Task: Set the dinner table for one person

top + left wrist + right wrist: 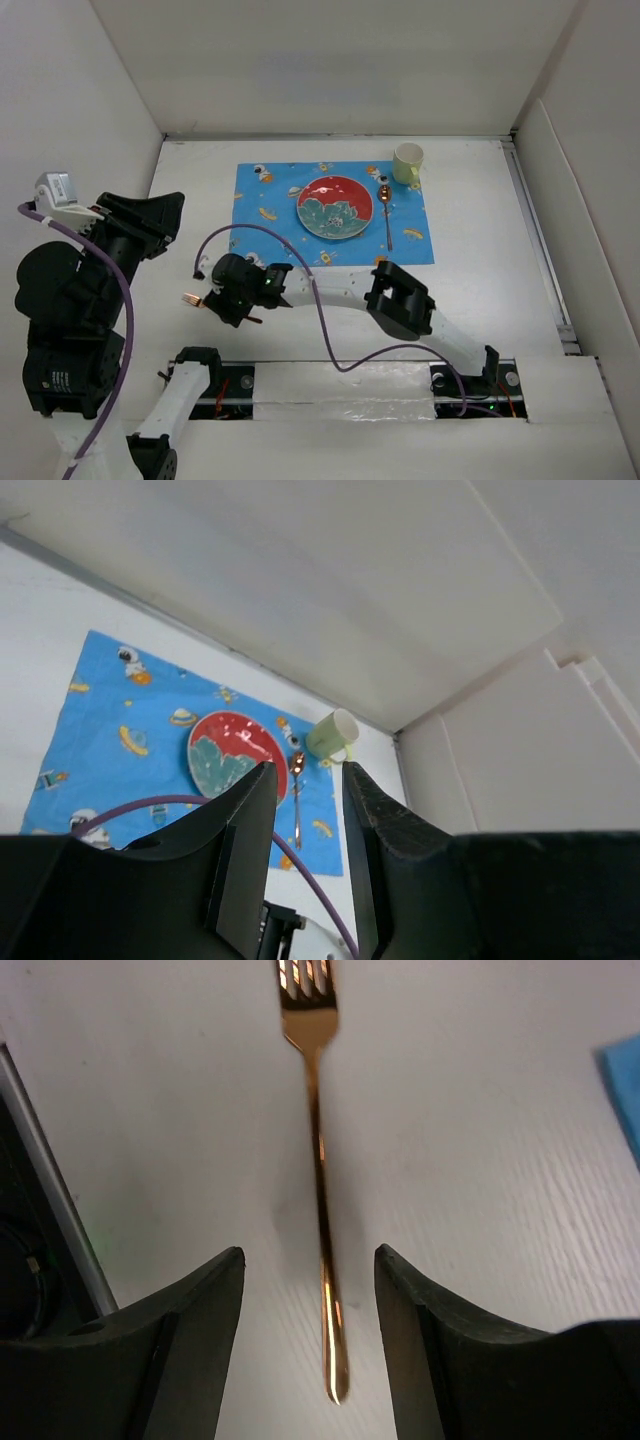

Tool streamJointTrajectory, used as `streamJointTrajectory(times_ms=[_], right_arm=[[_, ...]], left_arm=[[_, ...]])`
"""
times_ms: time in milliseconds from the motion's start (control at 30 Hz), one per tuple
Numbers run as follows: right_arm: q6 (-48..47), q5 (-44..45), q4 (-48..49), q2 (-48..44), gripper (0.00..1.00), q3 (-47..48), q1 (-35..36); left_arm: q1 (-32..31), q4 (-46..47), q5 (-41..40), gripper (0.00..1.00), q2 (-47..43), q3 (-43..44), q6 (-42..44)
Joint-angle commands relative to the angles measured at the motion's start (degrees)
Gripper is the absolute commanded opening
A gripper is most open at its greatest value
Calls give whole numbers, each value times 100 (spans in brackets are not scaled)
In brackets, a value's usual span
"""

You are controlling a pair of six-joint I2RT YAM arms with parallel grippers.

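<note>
The fork's handle already runs lengthwise between the open fingers. So my right gripper sinks down and toward the fork's teeth next, onto the middle of the copper fork's handle (321,1192).
A copper fork (320,1180) lies flat on the white dinner table (480,280), in front of the blue mat's near left corner. My right gripper (310,1260) hangs over its handle end, open, a finger on each side and neither touching it. From above, that gripper (232,305) sits near the front left, with the fork's tines (190,298) sticking out to its left. The left gripper (308,770) is raised high at the left (160,215), open, with nothing between its fingers. On the mat are a red and teal plate (335,207), a copper spoon (386,215) to its right, and a pale green cup (407,163).
White wall panels (330,70) close in the table at the back and sides. A purple cable (325,330) loops over the table from the right arm's wrist. The arms' base rail (340,385) runs along the near edge.
</note>
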Motion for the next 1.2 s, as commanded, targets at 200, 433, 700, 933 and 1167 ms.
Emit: streamJointTrajectory(times_ms=[200, 433, 700, 933, 1167], right_arm=[[-441, 686, -214, 1255, 61, 1559, 311], [-310, 1918, -371, 1739, 0, 2033, 610], [1216, 2245, -478, 651, 0, 2157, -257], [2274, 2438, -521, 289, 0, 2218, -1418], [2564, 2376, -828, 877, 0, 2929, -2122]], left_arm=[[-18, -453, 255, 29, 93, -191, 413], [-18, -523, 194, 30, 94, -129, 694], [-18, -348, 264, 29, -82, -497, 537], [-18, -260, 352, 28, -337, -1578, 255], [-18, -207, 352, 28, -478, -1974, 220]])
